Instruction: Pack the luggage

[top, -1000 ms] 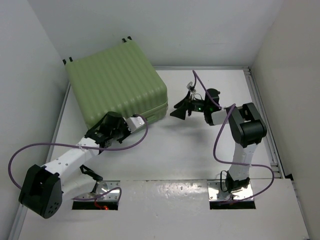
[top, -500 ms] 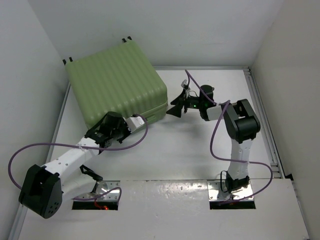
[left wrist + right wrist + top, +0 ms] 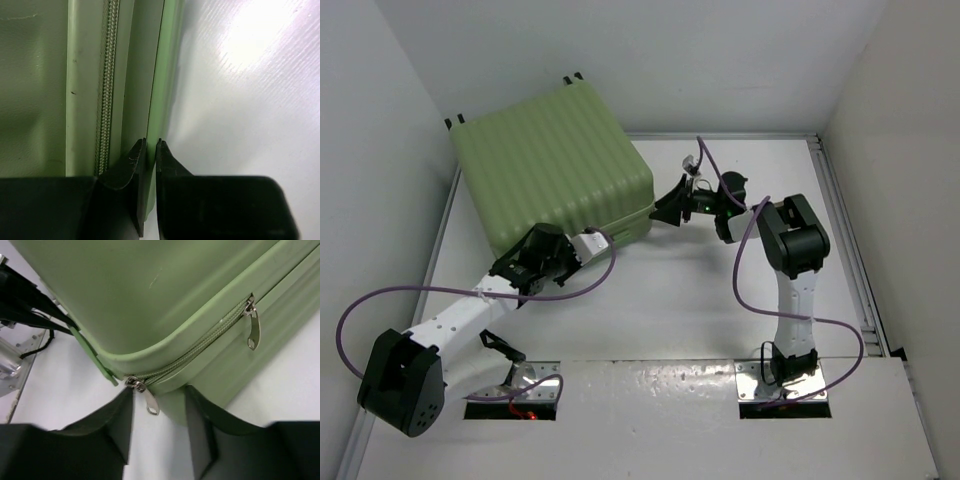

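Next, my left gripper stays on the luggage's thin green edge piece (image 3: 154,100) until it releases there. This steadies the luggage while my right gripper is at the zipper pull.
The luggage (image 3: 555,170) is a large light green ribbed suitcase lying closed at the back left. My left gripper (image 3: 582,243) is at its front edge. In the left wrist view the left gripper (image 3: 151,142) is shut on a thin green edge strip (image 3: 154,100) beside the zipper (image 3: 107,85). My right gripper (image 3: 660,213) is at the case's right front corner. In the right wrist view the right gripper (image 3: 159,390) is open, and a silver zipper pull (image 3: 150,402) hangs between its fingers without touching them. A second pull (image 3: 252,330) hangs further along the zipper.
White walls close in the table on the left, back and right. A metal rail (image 3: 840,200) runs along the right side. Purple cables (image 3: 750,280) loop from both arms. The case's black wheels (image 3: 572,77) point to the back wall.
My right gripper has moved left to the suitcase corner and its jaws have narrowed around the zipper pull. The left arm has not moved.
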Controlling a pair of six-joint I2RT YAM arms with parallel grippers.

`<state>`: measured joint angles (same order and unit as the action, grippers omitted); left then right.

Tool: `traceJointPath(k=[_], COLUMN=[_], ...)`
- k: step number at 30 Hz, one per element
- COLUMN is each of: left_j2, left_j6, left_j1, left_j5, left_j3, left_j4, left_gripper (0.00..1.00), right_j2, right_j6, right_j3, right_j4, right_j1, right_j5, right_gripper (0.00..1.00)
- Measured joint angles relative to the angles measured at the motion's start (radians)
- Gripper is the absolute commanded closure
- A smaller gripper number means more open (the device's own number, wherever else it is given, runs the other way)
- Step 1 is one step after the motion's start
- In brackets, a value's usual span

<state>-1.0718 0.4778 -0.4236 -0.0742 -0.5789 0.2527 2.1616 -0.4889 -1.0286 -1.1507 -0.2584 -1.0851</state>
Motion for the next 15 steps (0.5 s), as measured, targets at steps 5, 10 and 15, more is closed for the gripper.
traceJointPath(k=[5,10,15], left_j2=[-0.003,-0.005,-0.005], left_j6=[0.0,0.0,0.006], left_j1=[0.008,0.011,0.011], left_j5=[0.021,0.025,0.023], left_j3=[0.0,0.0,0.002], left_j4=[-0.004,-0.007,-0.008], left_gripper=[1.0,1.0,1.0], right_j2=[0.0,0.0,0.0], right_j6=[-0.042,-0.061,-0.058], right_j3=[0.01,0.026,0.033], right_j4=[-0.034,-0.077,-0.091], right_j1=[0.006,-0.016,-0.019], right_j5=[-0.014,-0.037,-0.029], right_gripper=[0.95,1.0,1.0])
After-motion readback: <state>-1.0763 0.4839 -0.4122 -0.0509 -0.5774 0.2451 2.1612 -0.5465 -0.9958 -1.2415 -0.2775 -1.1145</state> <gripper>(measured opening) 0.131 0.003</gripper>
